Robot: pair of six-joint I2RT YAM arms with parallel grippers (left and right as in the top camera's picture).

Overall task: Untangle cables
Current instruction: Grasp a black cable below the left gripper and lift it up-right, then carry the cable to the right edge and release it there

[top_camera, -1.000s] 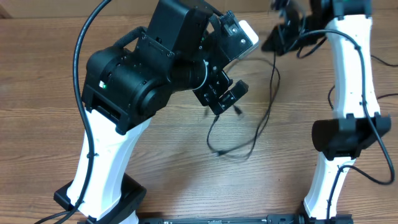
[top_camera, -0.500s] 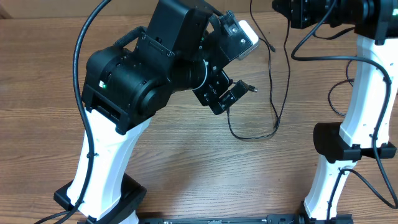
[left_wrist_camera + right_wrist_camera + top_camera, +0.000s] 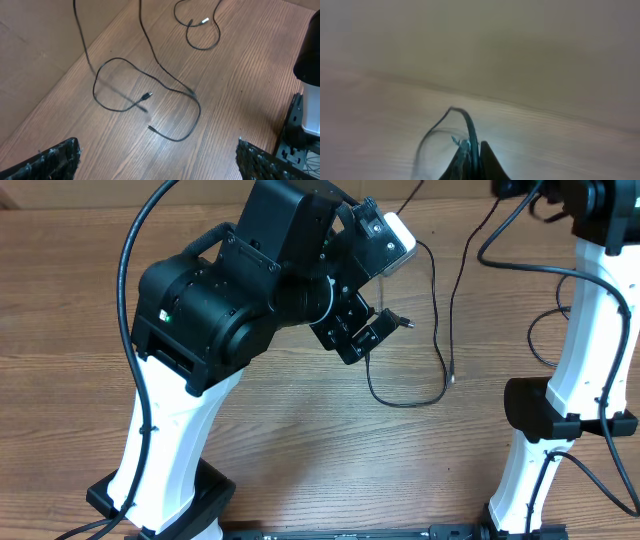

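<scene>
My right gripper needs to swing to the right in the overhead view, over the silver-tipped cable. There it should let go of its cable, clear of the one curled below my left gripper.
Thin black cables lie loose on the wooden table. In the left wrist view one cable forms a loop with a small plug inside it, a second curves beside it, and a third with a silver-tipped plug lies farther off. My left gripper hangs above them, open, with nothing between its fingers. My right gripper is shut on a cable. From above, that held cable hangs from the top right, its free end just above the table. Another cable curls below the left gripper.
The left arm's bulky black body covers much of the table's left-centre from above. The right arm's white links and its thicker black wires stand along the right side. A black base stands at the right of the left wrist view.
The right gripper has moved up and to the right, almost out of the top edge, lifting its cable. The cable loop on the table has shifted right. The left arm has stayed still.
</scene>
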